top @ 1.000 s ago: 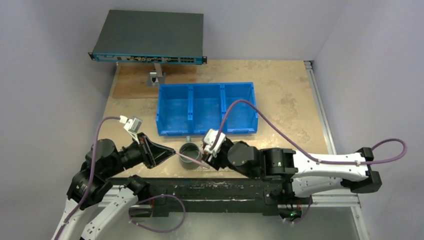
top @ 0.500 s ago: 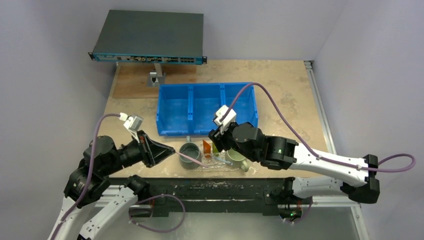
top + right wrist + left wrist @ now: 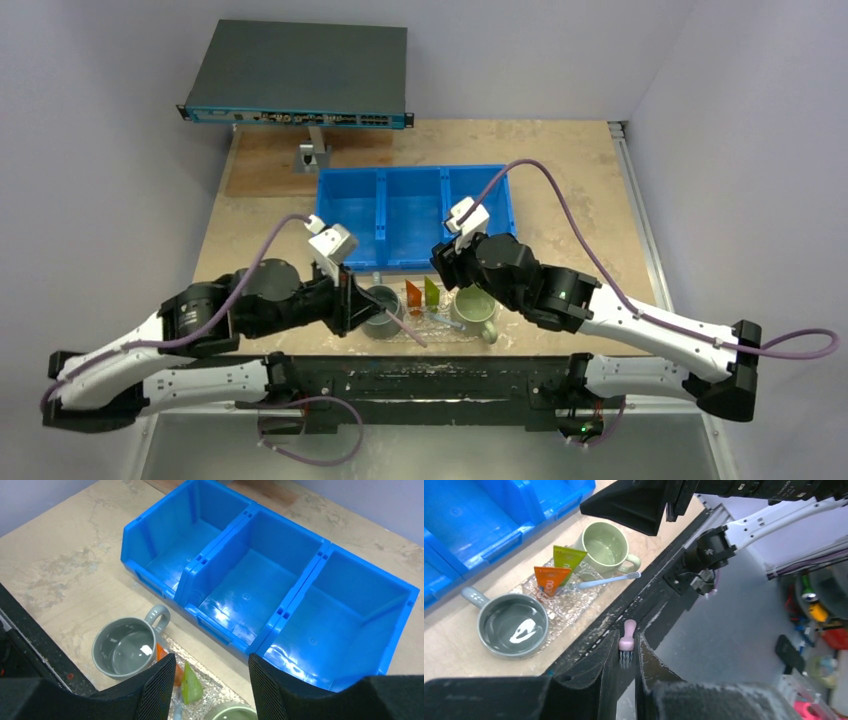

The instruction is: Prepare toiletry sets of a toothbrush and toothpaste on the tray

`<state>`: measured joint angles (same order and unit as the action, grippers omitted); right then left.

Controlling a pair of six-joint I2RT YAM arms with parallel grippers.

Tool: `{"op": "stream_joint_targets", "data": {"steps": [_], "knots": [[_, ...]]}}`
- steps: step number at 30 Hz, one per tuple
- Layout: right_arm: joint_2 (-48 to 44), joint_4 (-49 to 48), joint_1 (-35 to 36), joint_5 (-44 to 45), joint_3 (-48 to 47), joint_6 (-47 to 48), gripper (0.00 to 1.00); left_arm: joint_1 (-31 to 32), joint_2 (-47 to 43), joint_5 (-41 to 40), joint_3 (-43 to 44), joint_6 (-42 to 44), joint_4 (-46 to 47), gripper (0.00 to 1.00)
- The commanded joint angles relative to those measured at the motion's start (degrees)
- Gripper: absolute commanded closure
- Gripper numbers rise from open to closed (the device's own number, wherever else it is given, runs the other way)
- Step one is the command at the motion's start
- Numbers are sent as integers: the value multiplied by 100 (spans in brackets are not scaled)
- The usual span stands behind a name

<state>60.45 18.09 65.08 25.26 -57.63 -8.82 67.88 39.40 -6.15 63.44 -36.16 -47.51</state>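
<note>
The tray's near side is bare in front of the orange tube [image 3: 412,295]. My left gripper will move down and right in the top view next, to that spot, and release the pink toothbrush.
My left gripper [image 3: 366,308] [image 3: 626,641] is shut on a pink toothbrush [image 3: 628,633]. Its thin stick [image 3: 408,330] slants over the grey mug toward the table's front edge. The clear pebbled tray [image 3: 441,333] [image 3: 580,603] [image 3: 214,696] lies between two mugs. On it stand an orange tube [image 3: 412,295] [image 3: 551,578] and a green tube [image 3: 432,291] [image 3: 569,559] [image 3: 191,685], and a pale blue toothbrush [image 3: 606,581] lies beside them. My right gripper [image 3: 447,272] [image 3: 210,680] hangs open above the tray's far side with nothing between its fingers.
A grey mug [image 3: 380,311] [image 3: 513,628] [image 3: 124,651] stands at the tray's left end and a pale-green mug [image 3: 473,308] [image 3: 604,547] at its right. A blue three-compartment bin [image 3: 414,217] [image 3: 270,595] sits just behind. The black table-edge rail [image 3: 420,378] runs in front.
My left arm has reached right toward the tray with the toothbrush in its grip. My right gripper has moved back from the tray toward the bin, uncovering the tubes and green mug.
</note>
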Motion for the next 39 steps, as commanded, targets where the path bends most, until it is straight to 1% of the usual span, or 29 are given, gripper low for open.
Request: {"op": "stream_joint_targets", "data": {"steps": [1, 6, 11, 18, 27, 32, 39], "knots": [[-200, -270, -52, -146, 104, -119, 42, 853, 598, -1948, 603, 256, -129, 100], [-331, -315, -86, -103, 287, -146, 42, 1386, 963, -2607, 753, 247, -105, 100], [-472, -459, -219, -82, 496, -193, 40, 1974, 1287, -3497, 887, 183, -209, 100], [-558, -670, -431, -225, 699, -225, 40, 2517, 1544, -4172, 788, -139, -277, 100], [-587, -811, -526, -324, 866, -260, 40, 2677, 1636, -4710, 472, -570, -408, 100], [-602, -833, -574, -353, 917, -278, 40, 2677, 1623, -4810, 232, -841, -437, 100], [-557, -853, -593, -403, 937, -304, 39, 2676, 1527, -4808, -186, -811, 81, 100]]}}
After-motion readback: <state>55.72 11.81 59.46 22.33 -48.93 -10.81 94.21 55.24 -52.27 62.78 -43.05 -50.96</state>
